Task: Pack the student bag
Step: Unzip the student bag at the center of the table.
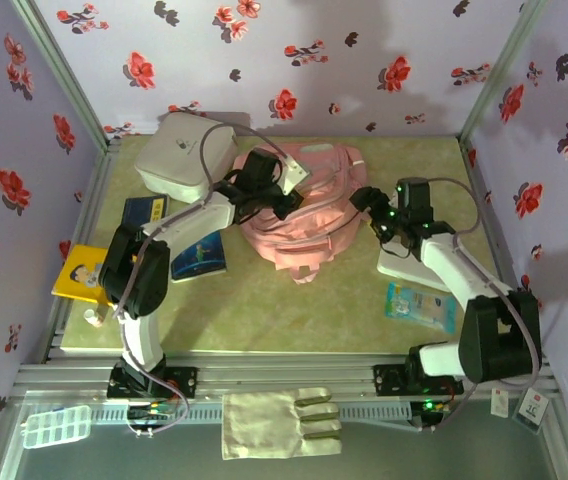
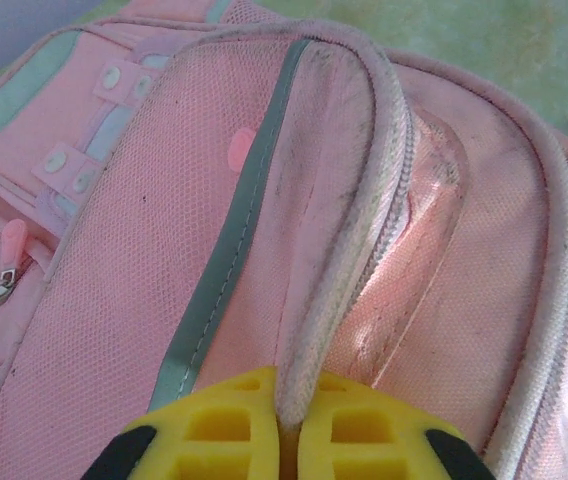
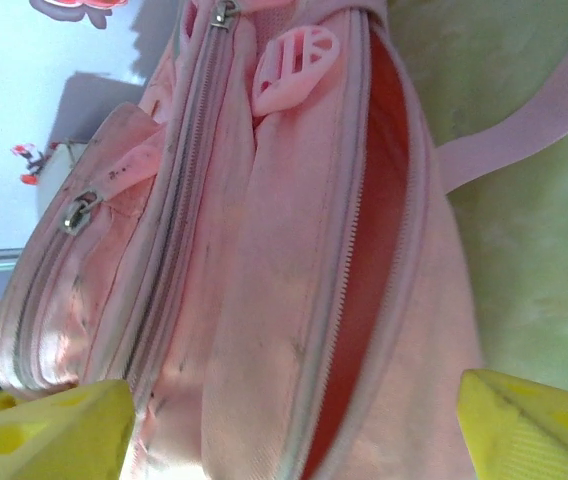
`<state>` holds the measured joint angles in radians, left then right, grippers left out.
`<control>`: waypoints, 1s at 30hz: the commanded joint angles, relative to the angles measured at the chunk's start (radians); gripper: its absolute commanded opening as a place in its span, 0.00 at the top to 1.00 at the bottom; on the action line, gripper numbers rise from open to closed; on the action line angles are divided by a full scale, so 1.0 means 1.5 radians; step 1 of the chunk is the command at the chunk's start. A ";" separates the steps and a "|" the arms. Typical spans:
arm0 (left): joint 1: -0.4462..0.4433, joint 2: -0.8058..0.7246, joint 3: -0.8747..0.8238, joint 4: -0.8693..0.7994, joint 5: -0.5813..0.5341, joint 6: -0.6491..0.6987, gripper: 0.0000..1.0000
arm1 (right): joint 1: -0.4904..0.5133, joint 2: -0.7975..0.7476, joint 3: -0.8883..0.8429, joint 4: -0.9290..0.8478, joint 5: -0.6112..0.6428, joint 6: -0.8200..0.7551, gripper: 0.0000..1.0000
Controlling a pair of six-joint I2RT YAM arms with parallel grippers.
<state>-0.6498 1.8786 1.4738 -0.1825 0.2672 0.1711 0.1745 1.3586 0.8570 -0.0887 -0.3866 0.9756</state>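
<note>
My left gripper moves slightly back toward my base next, over the bag's near half, to release the pale rim still pinched between its fingers.
The student bag [image 1: 309, 225], a soft pink backpack, lies in the middle of the table. My left gripper [image 1: 282, 203] is near its middle, a little to the left. In the left wrist view its yellow fingers [image 2: 224, 430] are shut on the bag's pale piped rim [image 2: 309, 340], with the gripper [image 2: 289, 425] pinching it from both sides. My right gripper [image 1: 362, 203] is at the bag's right side. In the right wrist view that gripper [image 3: 289, 440] stands open, with its yellow fingertips [image 3: 44, 430] wide apart. Between them lies the bag [image 3: 264, 300] with an unzipped slit [image 3: 369, 250] showing red lining.
A white rounded box [image 1: 179, 155] stands at the back left. Two blue books [image 1: 144, 212] [image 1: 201, 257] and a yellow book [image 1: 82, 275] lie at the left. A white flat item [image 1: 404, 268] and a teal packet [image 1: 419, 305] lie under the right arm. Patterned walls enclose three sides.
</note>
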 commanded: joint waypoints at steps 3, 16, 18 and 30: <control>0.008 -0.046 -0.005 0.053 0.029 0.020 1.00 | 0.002 0.042 0.060 0.057 -0.065 0.079 0.15; 0.008 -0.036 -0.004 0.007 0.052 0.062 1.00 | 0.020 0.128 0.110 0.080 -0.140 0.130 0.07; 0.008 -0.034 -0.003 -0.004 0.058 0.068 1.00 | 0.027 0.138 0.112 0.100 -0.134 0.153 0.05; 0.007 -0.016 0.029 -0.102 0.103 0.112 0.85 | 0.077 0.219 0.155 0.084 -0.113 0.190 0.10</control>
<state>-0.6403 1.8725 1.4765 -0.2974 0.3458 0.3237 0.2756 1.6676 1.0576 0.0109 -0.5610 1.2266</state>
